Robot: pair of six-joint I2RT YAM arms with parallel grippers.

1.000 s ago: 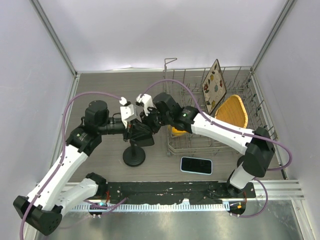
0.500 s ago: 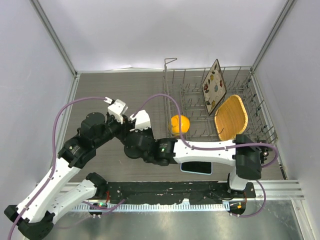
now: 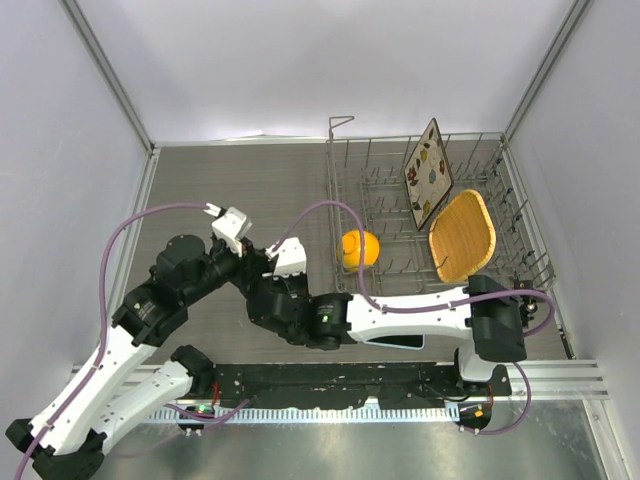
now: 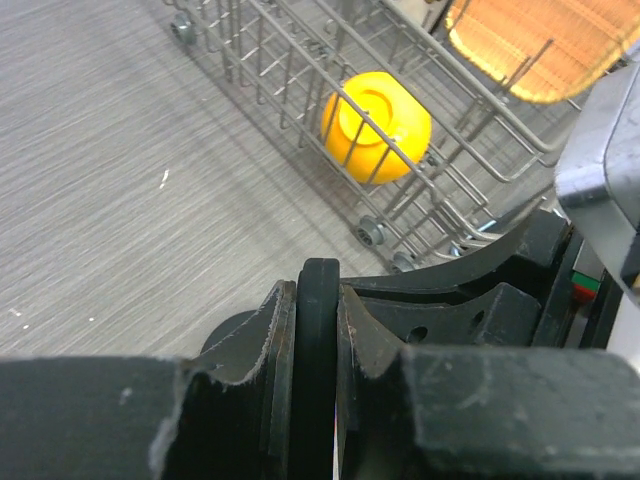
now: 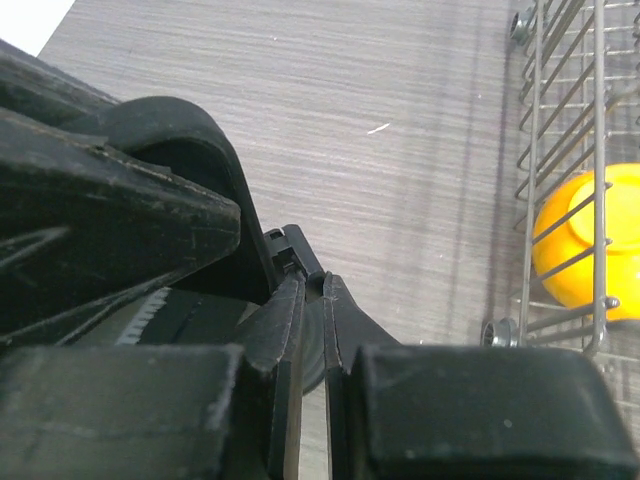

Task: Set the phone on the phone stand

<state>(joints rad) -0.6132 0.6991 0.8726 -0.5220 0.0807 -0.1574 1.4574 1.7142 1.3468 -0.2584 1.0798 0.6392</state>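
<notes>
I will move my right gripper, shut on the stand's thin black part point(image 5: 306, 262), well up and back next and then let go, since my left gripper clamps the stand's edge.
The black phone stand is almost hidden under both grippers in the top view. In the left wrist view its thin black edge point(image 4: 318, 300) sits clamped between my left gripper's point(image 4: 318, 335) jaws. In the right wrist view my right gripper point(image 5: 312, 305) is shut on another thin black part of the stand point(image 5: 298, 248). In the top view the left gripper point(image 3: 253, 268) and the right gripper point(image 3: 272, 290) meet at the table's near left. The phone point(image 3: 400, 342) lies flat on the table, mostly covered by the right forearm.
A wire dish rack point(image 3: 395, 195) stands at the back right. It holds a yellow cup point(image 3: 358, 247), a patterned plate point(image 3: 428, 172) and an orange woven plate point(image 3: 463, 235). The cup also shows in the left wrist view point(image 4: 378, 120) and the right wrist view point(image 5: 590, 240).
Both grippers have moved together toward the near left, away from the rack, carrying the stand. The right forearm has swung over the phone, uncovering the yellow cup.
</notes>
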